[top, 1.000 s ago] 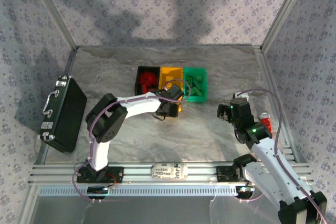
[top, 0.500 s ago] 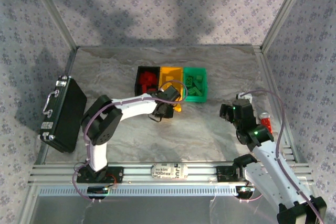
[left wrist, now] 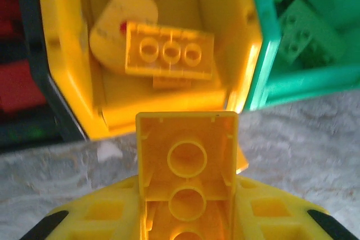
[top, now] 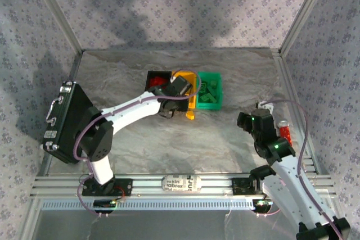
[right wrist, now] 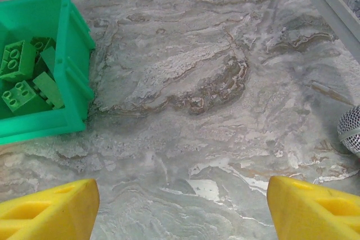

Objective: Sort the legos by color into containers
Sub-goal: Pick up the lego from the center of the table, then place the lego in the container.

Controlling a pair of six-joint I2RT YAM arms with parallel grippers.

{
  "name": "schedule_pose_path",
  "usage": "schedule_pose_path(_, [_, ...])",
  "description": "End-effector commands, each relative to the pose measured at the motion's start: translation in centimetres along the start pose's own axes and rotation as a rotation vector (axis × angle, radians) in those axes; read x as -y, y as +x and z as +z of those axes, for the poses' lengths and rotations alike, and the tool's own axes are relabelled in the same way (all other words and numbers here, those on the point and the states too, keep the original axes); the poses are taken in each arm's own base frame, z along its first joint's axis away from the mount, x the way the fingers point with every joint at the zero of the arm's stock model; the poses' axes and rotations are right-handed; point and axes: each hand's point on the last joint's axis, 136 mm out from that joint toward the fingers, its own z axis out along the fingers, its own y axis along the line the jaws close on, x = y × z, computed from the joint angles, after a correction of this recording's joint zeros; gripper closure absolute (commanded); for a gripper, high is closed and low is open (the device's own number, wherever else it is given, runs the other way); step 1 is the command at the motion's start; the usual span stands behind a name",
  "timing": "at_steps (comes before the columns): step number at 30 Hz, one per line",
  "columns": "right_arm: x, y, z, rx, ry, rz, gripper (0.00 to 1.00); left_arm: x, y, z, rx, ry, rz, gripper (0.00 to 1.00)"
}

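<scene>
The left gripper will next move outward past the near edge of the yellow-orange bin, over the inside of that bin, and let go of the yellow brick (left wrist: 187,161) there, because yellow legos lie in it.
My left gripper (left wrist: 187,217) is shut on a yellow brick (left wrist: 187,161), whose hollow underside faces the camera. It hangs just above the near edge of the yellow-orange bin (left wrist: 62,54), which holds several yellow legos (left wrist: 169,54). In the top view the left gripper (top: 180,101) is over the yellow-orange bin (top: 193,82), between the black bin (top: 151,76) with red legos (top: 159,85) and the green bin (top: 216,104) with green legos (top: 208,89). My right gripper (top: 250,121) stands open and holds nothing, over bare table right of the green bin (right wrist: 76,66).
A large black case (top: 70,119) with a metal handle lies at the left wall. A red object (top: 284,132) lies by the right wall next to my right arm. A round metal mesh piece (right wrist: 351,130) sits at the right. Metal frame posts border the table.
My left arm has reached slightly farther out, picking up the yellow brick in front of the bins and lifting it to the near edge of the yellow-orange bin. My right arm has drawn back slightly toward its base.
</scene>
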Motion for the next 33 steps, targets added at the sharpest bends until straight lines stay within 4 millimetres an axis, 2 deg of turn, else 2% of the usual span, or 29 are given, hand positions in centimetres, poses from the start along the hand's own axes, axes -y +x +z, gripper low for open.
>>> schedule_pose_path(1, [1.0,0.6,0.0,-0.006,0.042,0.009,0.20,0.2,-3.1,-0.4,0.028,0.014,0.055,0.74])
schedule_pose_path(5, [1.0,0.5,0.0,-0.003,0.043,0.011,0.20,0.0,-6.5,0.5,0.033,0.036,0.046,0.74])
schedule_pose_path(10, [0.5,0.6,0.0,-0.005,0.014,0.006,0.20,-0.7,-9.5,2.1,0.040,0.029,0.055,0.74])
schedule_pose_path(13, [-0.1,0.7,-0.1,-0.014,-0.023,0.006,0.20,-1.1,-10.2,3.3,0.005,0.018,0.050,0.73])
schedule_pose_path(18, [-1.1,1.1,-0.3,-0.024,-0.076,0.016,0.21,-0.6,-11.5,4.2,-0.013,0.017,0.067,0.70])
schedule_pose_path(20, [-1.7,1.2,-0.3,-0.023,-0.098,0.011,0.21,-0.4,-11.5,4.5,-0.026,0.015,0.074,0.64])
schedule_pose_path(22, [-2.1,1.2,-0.4,-0.022,-0.108,0.000,0.21,-0.6,-11.4,4.6,-0.033,0.004,0.069,0.50])
schedule_pose_path(23, [-2.3,1.1,-0.4,-0.021,-0.109,-0.010,0.21,-0.5,-11.4,4.4,-0.033,0.003,0.067,0.35])
schedule_pose_path(24, [-2.4,1.0,-0.5,-0.018,-0.109,-0.023,0.21,-0.6,-11.3,4.2,-0.035,0.001,0.064,0.25])
schedule_pose_path(25, [-2.6,0.9,-0.6,-0.018,-0.106,-0.042,0.21,-0.6,-11.2,3.7,-0.029,-0.002,0.066,0.20])
schedule_pose_path(27, [-3.0,0.8,-0.7,-0.018,-0.100,-0.077,0.21,-0.4,-11.0,2.8,-0.007,-0.004,0.072,0.15])
schedule_pose_path(30, [-4.5,0.8,-0.7,-0.036,-0.132,-0.135,0.20,0.1,-10.4,0.6,0.033,0.023,0.075,0.15])
schedule_pose_path(33, [-6.7,1.1,-0.5,-0.069,-0.196,-0.196,0.20,-0.1,-8.5,-1.4,0.055,0.048,0.063,0.14])
